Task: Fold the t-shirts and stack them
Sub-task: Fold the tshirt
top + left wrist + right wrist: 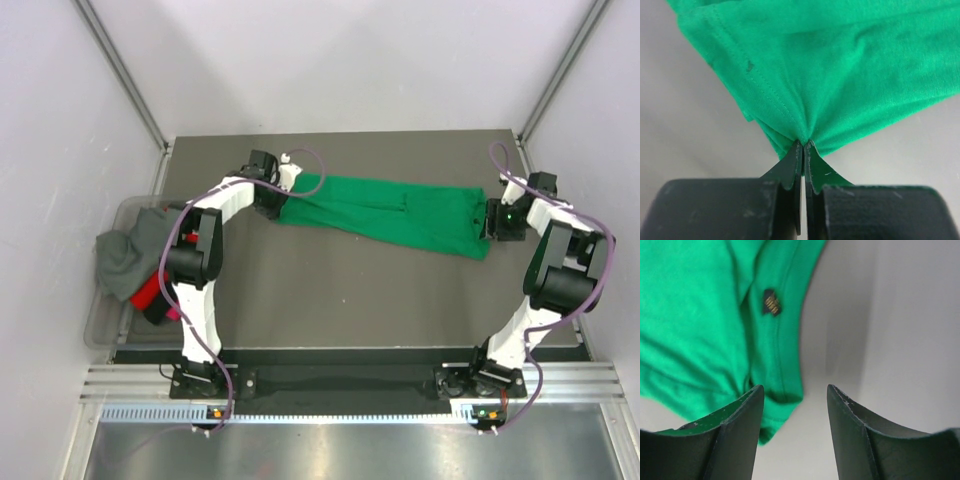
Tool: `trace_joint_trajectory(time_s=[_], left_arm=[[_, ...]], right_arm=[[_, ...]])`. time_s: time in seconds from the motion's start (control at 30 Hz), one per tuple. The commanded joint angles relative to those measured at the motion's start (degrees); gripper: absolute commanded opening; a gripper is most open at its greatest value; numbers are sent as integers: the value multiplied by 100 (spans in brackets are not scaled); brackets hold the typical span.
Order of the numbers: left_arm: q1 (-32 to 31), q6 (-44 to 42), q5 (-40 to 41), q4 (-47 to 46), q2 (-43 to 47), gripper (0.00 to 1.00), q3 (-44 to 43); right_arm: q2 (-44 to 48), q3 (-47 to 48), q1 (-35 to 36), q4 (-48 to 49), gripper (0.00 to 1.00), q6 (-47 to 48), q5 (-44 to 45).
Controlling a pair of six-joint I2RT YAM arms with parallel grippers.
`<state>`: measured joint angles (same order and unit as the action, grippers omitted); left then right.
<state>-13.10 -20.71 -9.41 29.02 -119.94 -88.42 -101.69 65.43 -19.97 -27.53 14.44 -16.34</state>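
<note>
My right gripper should move outward and over toward the shirt next, onto the collar edge beside the dark label (771, 302), because mostly bare table lies between its fingers.
A bright green t-shirt (395, 212) lies stretched in a long band across the far part of the dark table. My left gripper (274, 196) is shut on its left end; in the left wrist view the cloth (830, 65) bunches into the closed fingertips (804, 144). My right gripper (497, 220) is open at the shirt's right end; in the right wrist view the green cloth (700, 315) with a small dark label (771, 302) lies ahead and left of the gripper (795, 392), with bare table between the fingers. A grey t-shirt (135, 250), a red one (152, 292) and a pink one (173, 314) sit at the left.
A clear plastic bin (108, 315) at the table's left edge holds the grey, red and pink shirts. White walls close in the back and sides. The table (360, 300) has a metal rail along its near edge.
</note>
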Motion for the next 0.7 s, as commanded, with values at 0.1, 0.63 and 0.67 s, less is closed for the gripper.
trace_joint_trajectory(time_s=[0.1,0.63,0.67], left_arm=[[27,128,18,640,664,0,747],[-166,216,18,904,1517,0,1591],[-184,216,27,904,1544,0,1626]], right_arm=[[-597,848,-60,107,53,-64,-132],[-1477,1552,54,-33,48,-248,-1038],[-1477,1517,54,-25,48,-222,-1064]])
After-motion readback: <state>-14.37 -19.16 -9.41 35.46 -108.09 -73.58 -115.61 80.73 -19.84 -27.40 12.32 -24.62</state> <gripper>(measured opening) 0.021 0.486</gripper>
